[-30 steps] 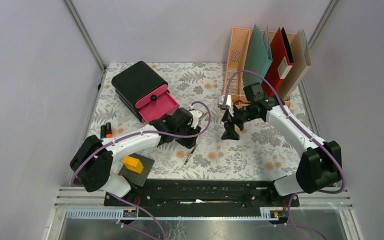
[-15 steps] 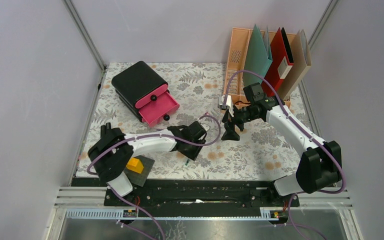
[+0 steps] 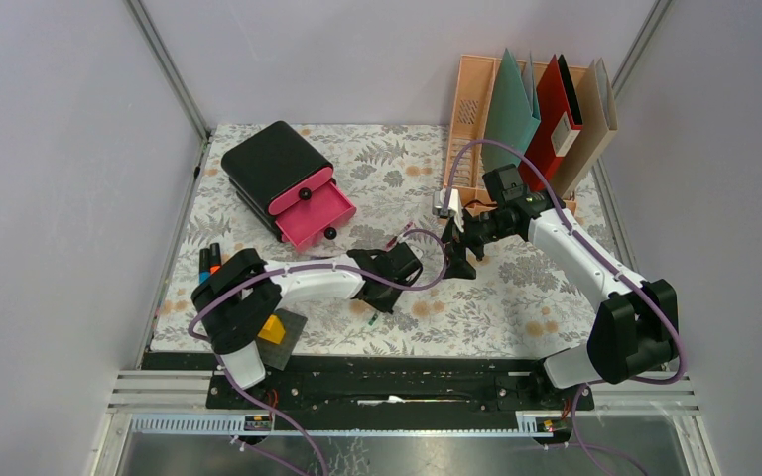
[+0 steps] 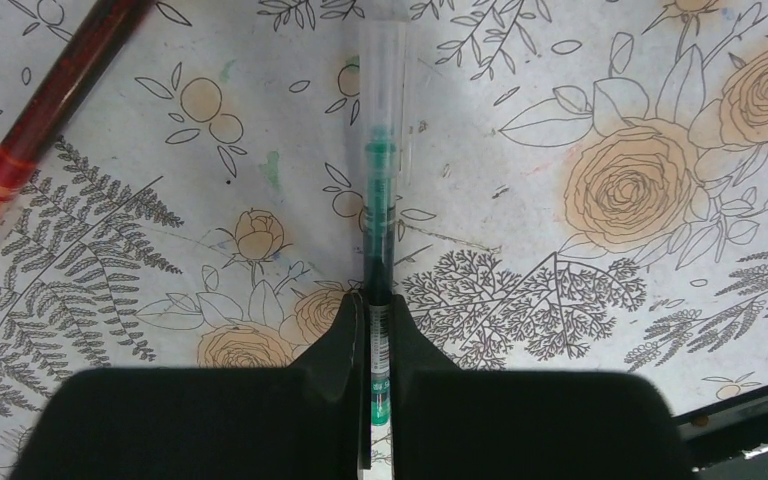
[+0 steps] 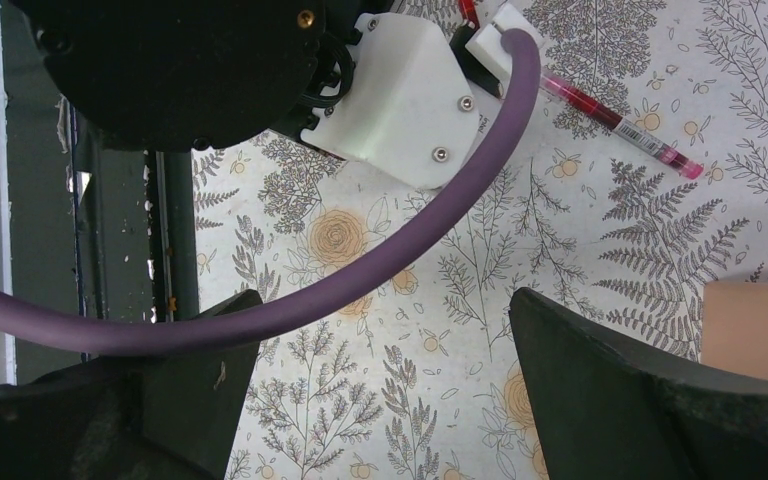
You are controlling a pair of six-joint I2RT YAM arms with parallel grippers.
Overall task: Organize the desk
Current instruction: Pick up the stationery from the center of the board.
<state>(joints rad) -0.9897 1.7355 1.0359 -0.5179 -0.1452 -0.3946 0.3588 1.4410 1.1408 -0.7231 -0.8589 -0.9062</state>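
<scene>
The green pen goes up in my left gripper next, then outward over the inside (image 3: 317, 214) of the pink drawer, since the drawer stands open.
The desk (image 3: 516, 297) is covered in a pale cloth with ferns and flowers. A green pen (image 4: 379, 180) with a clear cap lies on it near the front middle. My left gripper (image 4: 378, 305) is shut on the pen's barrel, its black fingers (image 4: 345, 330) pressed against both sides. From above, the left gripper (image 3: 382, 296) is low over the cloth, with the pen's end (image 3: 370, 318) poking out. A red pen (image 4: 50, 110) lies to its left. My right gripper (image 3: 459, 260) hovers open just right of the left wrist, nothing between its fingers (image 5: 610, 390). The red pen (image 5: 620, 120) lies beyond it.
A black drawer box (image 3: 273, 164) with its pink drawer (image 3: 313, 213) pulled out stands at the back left. A peach file rack (image 3: 471, 99) holding folders stands at the back right. A yellow block (image 3: 273, 328) on a dark pad and markers (image 3: 208, 260) lie near the left edge.
My left arm has swung forward and right from beside the pink drawer, and its gripper has shut on the green pen. The right arm has hardly moved.
</scene>
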